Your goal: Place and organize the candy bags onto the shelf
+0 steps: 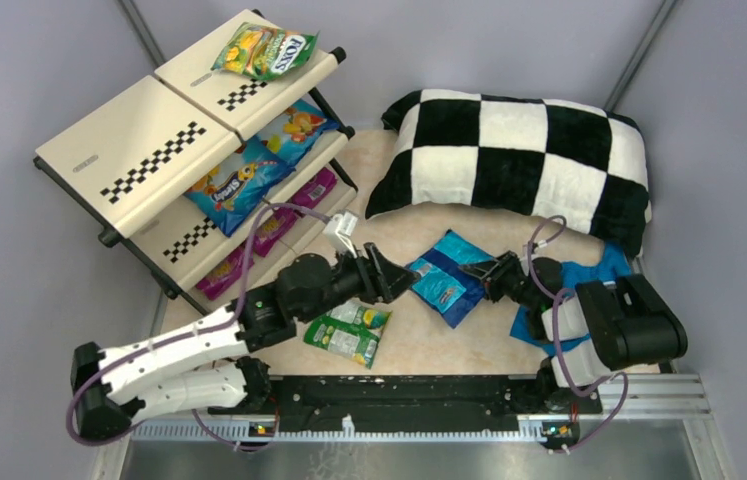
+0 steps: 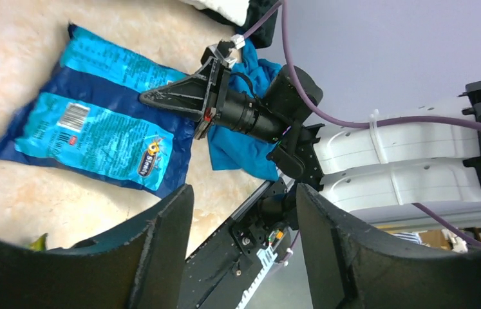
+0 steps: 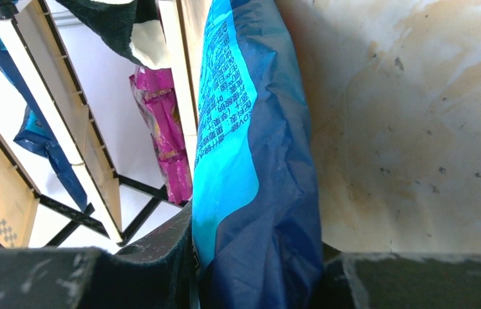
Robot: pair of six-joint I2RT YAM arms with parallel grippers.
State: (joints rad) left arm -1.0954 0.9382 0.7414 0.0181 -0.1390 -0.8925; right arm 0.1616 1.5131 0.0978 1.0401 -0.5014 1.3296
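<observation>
I need to lift the bag up and to the left in the top view next with my right gripper, across onto the middle shelf's bare end (image 1: 179,238), and release it there.
A blue candy bag (image 1: 446,277) lies on the beige table between my two grippers. My right gripper (image 1: 481,272) is shut on its right edge; in the right wrist view the bag (image 3: 250,161) fills the gap between the fingers (image 3: 257,273). My left gripper (image 1: 399,275) is open and empty well above the bag's left side, and its wrist view shows the bag (image 2: 96,122) beyond the spread fingers (image 2: 244,219). A green-white bag (image 1: 349,333) lies under the left arm. The shelf (image 1: 139,150) holds the FOX'S bag (image 1: 264,50) on top, blue bags (image 1: 249,175) in the middle and magenta bags (image 1: 269,235) at the bottom.
A black-and-white checkered pillow (image 1: 519,150) lies at the back right. A plain blue cloth (image 1: 589,275) lies under the right arm and shows in the left wrist view (image 2: 244,148). A black rail (image 1: 429,400) runs along the near edge. Grey walls close in the table.
</observation>
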